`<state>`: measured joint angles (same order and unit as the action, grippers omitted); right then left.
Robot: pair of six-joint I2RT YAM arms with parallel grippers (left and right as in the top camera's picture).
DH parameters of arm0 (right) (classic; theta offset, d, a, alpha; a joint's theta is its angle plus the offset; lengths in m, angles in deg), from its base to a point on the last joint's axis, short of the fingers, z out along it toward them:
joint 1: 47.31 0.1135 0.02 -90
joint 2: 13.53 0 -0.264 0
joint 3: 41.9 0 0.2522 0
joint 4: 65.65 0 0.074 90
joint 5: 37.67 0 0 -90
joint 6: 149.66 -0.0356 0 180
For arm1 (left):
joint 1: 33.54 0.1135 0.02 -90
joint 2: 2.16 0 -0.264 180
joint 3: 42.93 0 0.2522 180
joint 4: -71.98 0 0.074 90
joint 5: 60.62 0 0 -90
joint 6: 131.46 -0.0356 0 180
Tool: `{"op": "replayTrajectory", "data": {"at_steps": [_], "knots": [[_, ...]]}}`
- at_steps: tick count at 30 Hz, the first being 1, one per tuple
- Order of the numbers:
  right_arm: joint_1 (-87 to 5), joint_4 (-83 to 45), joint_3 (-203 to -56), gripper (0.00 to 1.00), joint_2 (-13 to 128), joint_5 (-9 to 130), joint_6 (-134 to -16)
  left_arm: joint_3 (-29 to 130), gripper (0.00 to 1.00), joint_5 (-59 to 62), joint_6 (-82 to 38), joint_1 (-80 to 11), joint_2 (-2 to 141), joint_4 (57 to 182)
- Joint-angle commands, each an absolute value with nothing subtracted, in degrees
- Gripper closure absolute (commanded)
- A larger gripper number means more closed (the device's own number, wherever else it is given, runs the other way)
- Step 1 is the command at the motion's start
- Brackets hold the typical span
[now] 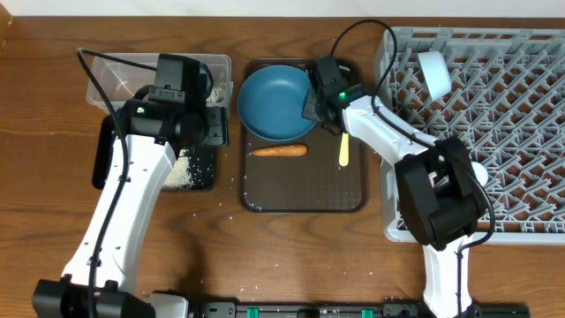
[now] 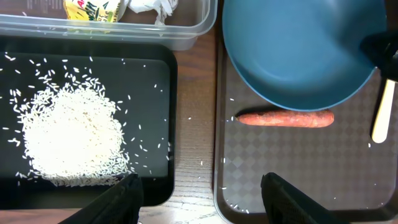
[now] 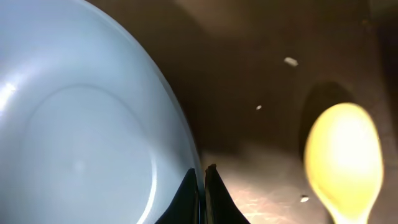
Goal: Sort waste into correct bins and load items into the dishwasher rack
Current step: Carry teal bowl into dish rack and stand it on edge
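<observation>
I should raise my right gripper, carry the bowl (image 1: pixel 272 102) past the light blue cup, tip it upright and let it go in the rack's far corner (image 1: pixel 535 69), because the slots there are empty.
The large dark blue bowl (image 1: pixel 272 102) (image 2: pixel 298 50) (image 3: pixel 81 124) is held up above the back of the dark brown serving tray (image 1: pixel 305 190). My right gripper (image 1: pixel 312 95) (image 3: pixel 203 177) is shut on its right rim. The orange carrot (image 1: pixel 279 150) (image 2: pixel 285 118) and the pale yellow spoon (image 1: pixel 344 150) (image 3: pixel 345 155) lie on that tray. My left gripper (image 1: pixel 219 125) (image 2: pixel 202 193) is open and empty, above the gap between the brown tray and the black tray (image 1: pixel 101 163) (image 2: pixel 155 74). The rice heap (image 1: pixel 185 170) (image 2: pixel 71 134) lies in the black tray. The wrapper (image 2: pixel 118 7) lies in the clear tub (image 1: pixel 106 75).
The grey dishwasher rack (image 1: pixel 494 115) fills the right side and holds a light blue cup (image 1: pixel 433 72) at its back left. A pale round item (image 1: pixel 478 174) shows in the rack beside my right arm. Loose rice grains dot the brown tray and the table.
</observation>
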<state>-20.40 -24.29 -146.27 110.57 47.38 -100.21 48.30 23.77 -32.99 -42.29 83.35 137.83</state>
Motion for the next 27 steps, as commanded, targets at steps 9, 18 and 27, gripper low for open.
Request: {"op": "replayTrajectory", "data": {"at_steps": [9,18,27], "knots": [[-29.53,-19.16,-149.01,0.99,89.19,35.09,-88.02,47.91,0.34,24.07,-34.15,-42.31,83.90,137.48],[-35.87,-9.17,-148.98,0.99,71.00,-6.61,-88.59,47.91,0.31,24.05,-34.15,-42.31,83.90,136.65],[-45.51,-8.93,-148.96,0.99,72.62,-38.35,-76.96,47.93,0.31,24.03,-33.91,-42.31,83.90,135.23]]}}
